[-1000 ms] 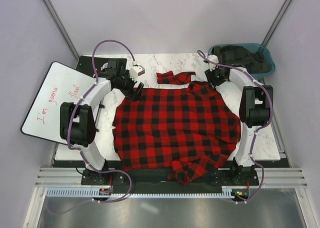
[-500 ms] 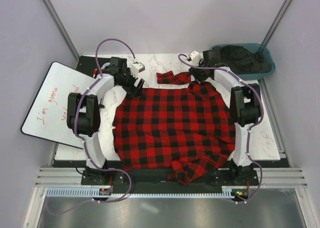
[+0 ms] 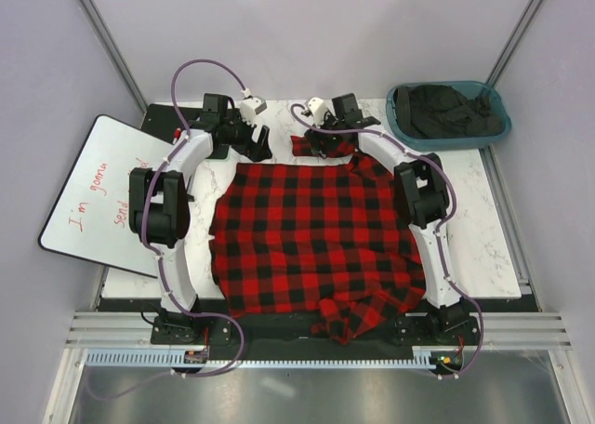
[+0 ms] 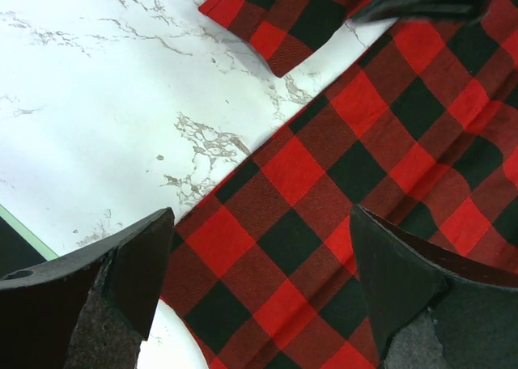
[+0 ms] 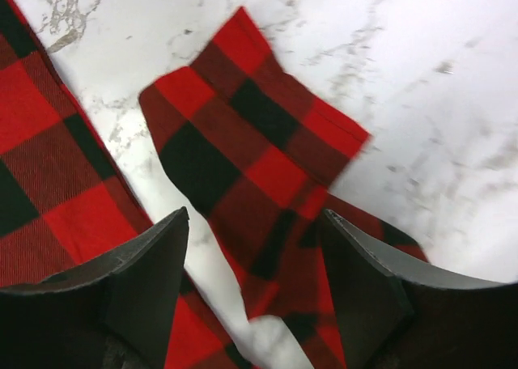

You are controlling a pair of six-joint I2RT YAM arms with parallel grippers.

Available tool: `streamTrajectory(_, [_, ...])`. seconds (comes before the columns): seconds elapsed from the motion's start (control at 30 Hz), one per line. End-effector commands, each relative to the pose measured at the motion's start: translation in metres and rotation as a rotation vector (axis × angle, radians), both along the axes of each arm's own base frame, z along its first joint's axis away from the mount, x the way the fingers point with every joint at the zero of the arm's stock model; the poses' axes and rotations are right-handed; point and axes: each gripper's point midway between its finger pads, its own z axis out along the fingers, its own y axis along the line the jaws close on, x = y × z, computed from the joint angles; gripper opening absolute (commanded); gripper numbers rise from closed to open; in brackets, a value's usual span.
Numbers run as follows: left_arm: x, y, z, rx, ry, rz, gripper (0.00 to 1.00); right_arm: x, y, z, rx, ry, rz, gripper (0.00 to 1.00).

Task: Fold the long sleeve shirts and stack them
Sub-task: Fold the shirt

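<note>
I will move my left gripper to the right in the top view next, onto the tip of the sleeve end, which is on that side and sticks out past my right gripper.
A red-and-black checked long sleeve shirt (image 3: 321,233) lies spread flat on the marble table, a bunched fold hanging over the near edge. One sleeve end (image 3: 325,145) sticks out past its far edge. My left gripper (image 3: 259,146) hovers open over the shirt's far left corner (image 4: 324,191), checked cloth showing between its fingers (image 4: 121,280). My right gripper (image 3: 316,141) is open just above the sleeve end (image 5: 251,142), its fingers (image 5: 368,284) on either side of the cloth, nothing held.
A blue bin (image 3: 446,140) holding dark clothes stands at the far right corner. A whiteboard (image 3: 98,187) with red writing leans off the table's left side. Bare marble (image 3: 483,238) shows right of the shirt and at the far left (image 4: 97,102).
The right arm has swung left from the shirt's far right corner to the sleeve end, its jaws widening. The left gripper has shifted slightly toward the far edge.
</note>
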Motion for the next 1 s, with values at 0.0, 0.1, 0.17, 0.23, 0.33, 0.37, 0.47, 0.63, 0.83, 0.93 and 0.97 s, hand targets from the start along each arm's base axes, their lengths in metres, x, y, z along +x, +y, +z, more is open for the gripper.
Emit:
streamTrajectory(0.0, [0.008, -0.002, 0.024, -0.034, -0.053, 0.01, 0.96, 0.007, 0.023, -0.007, 0.043, 0.009, 0.02, 0.74])
streamTrajectory(0.1, [0.008, -0.001, 0.022, -0.035, -0.05, 0.006, 0.95, 0.013, 0.027, -0.017, 0.02, -0.002, 0.013, 0.68])
streamTrajectory(0.17, [0.006, -0.003, 0.023, -0.04, -0.054, -0.006, 0.91, 0.017, 0.027, -0.011, 0.022, -0.016, 0.003, 0.35])
streamTrajectory(0.23, [0.002, -0.007, 0.028, -0.058, -0.071, -0.045, 0.89, 0.015, 0.03, 0.002, 0.038, -0.031, 0.02, 0.15])
streamTrajectory(0.33, [-0.007, -0.015, 0.044, -0.087, -0.156, -0.13, 0.87, 0.003, 0.04, 0.054, 0.103, -0.091, 0.105, 0.06])
streamTrajectory(0.37, [-0.01, -0.017, 0.046, -0.083, -0.21, -0.177, 0.88, -0.003, 0.041, 0.082, 0.116, -0.139, 0.145, 0.05])
streamTrajectory(0.47, [-0.023, -0.027, 0.077, -0.082, -0.384, -0.323, 0.92, -0.03, 0.048, 0.127, 0.139, -0.208, 0.304, 0.02])
streamTrajectory(0.63, [-0.031, -0.037, 0.119, -0.025, -0.607, -0.467, 0.94, -0.074, 0.046, 0.138, 0.106, -0.204, 0.501, 0.0])
streamTrajectory(0.83, [-0.054, -0.067, 0.115, 0.155, -0.838, -0.691, 0.99, -0.101, 0.046, 0.128, 0.077, -0.165, 0.612, 0.0])
streamTrajectory(0.93, [-0.059, -0.081, 0.105, 0.221, -0.863, -0.737, 0.99, -0.107, 0.047, 0.129, 0.082, -0.165, 0.642, 0.0])
streamTrajectory(0.97, [-0.059, -0.085, 0.1, 0.232, -0.858, -0.742, 0.98, -0.108, 0.047, 0.13, 0.084, -0.168, 0.647, 0.0])
